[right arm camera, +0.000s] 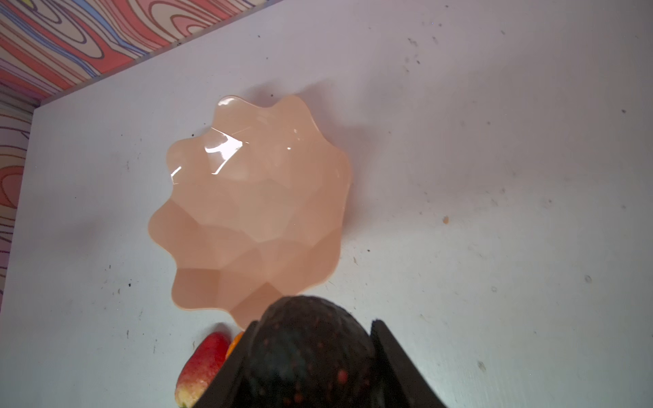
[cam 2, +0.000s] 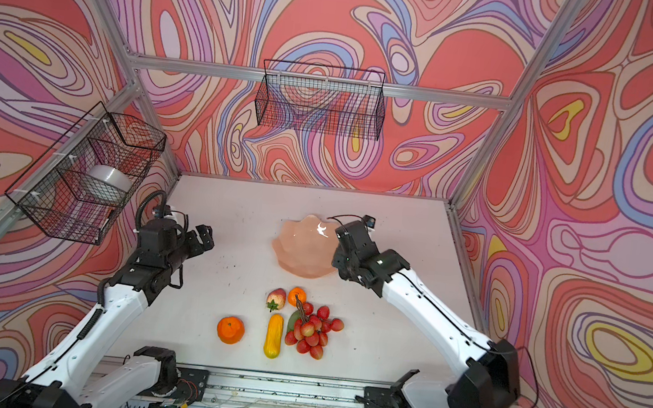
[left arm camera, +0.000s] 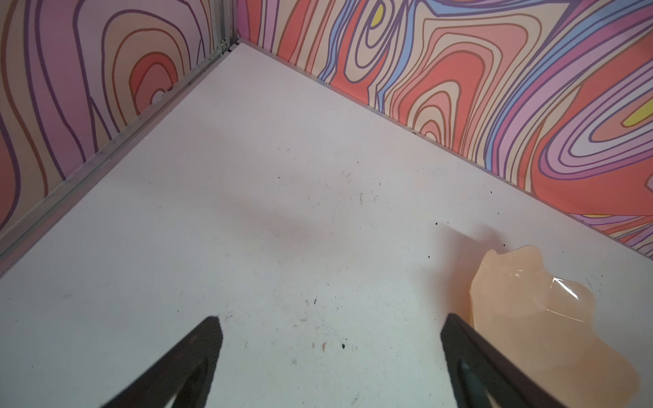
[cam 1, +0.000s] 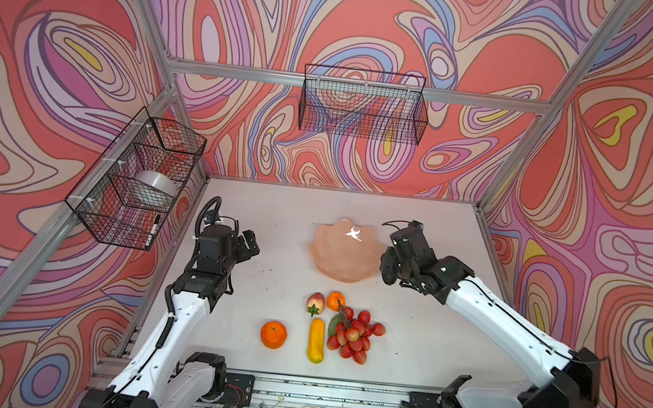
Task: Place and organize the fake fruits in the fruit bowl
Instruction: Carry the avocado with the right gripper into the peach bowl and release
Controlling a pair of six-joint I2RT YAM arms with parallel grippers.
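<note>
I need to move my right gripper across the bowl's rim and down next, to release the black fruit (right arm camera: 311, 353) in the bowl's empty middle (right arm camera: 257, 209), which lies beside and below the gripper.
The peach-pink scalloped fruit bowl (cam 1: 334, 271) (cam 2: 296, 266) (right arm camera: 247, 197) (left arm camera: 530, 318) stands empty at mid-table. My right gripper (cam 1: 387, 271) (right arm camera: 314, 325) hovers just right of its rim, shut on the black bumpy oval fruit (right arm camera: 311, 353) (cam 2: 341, 268). On the table nearer the front lie a peach (cam 1: 315, 303), a small orange (cam 1: 335, 300), a larger orange (cam 1: 273, 334), a yellow elongated fruit (cam 1: 316, 341) and a red grape bunch (cam 1: 353, 336). Left of the bowl, my left gripper (cam 1: 252, 242) (left arm camera: 330, 321) is open over bare table.
A wire basket (cam 1: 363, 104) hangs on the back wall. Another wire basket (cam 1: 105, 221) on the left wall holds a grey-white bowl (cam 1: 155, 187). A metal rail (cam 1: 328, 398) runs along the table's front edge.
</note>
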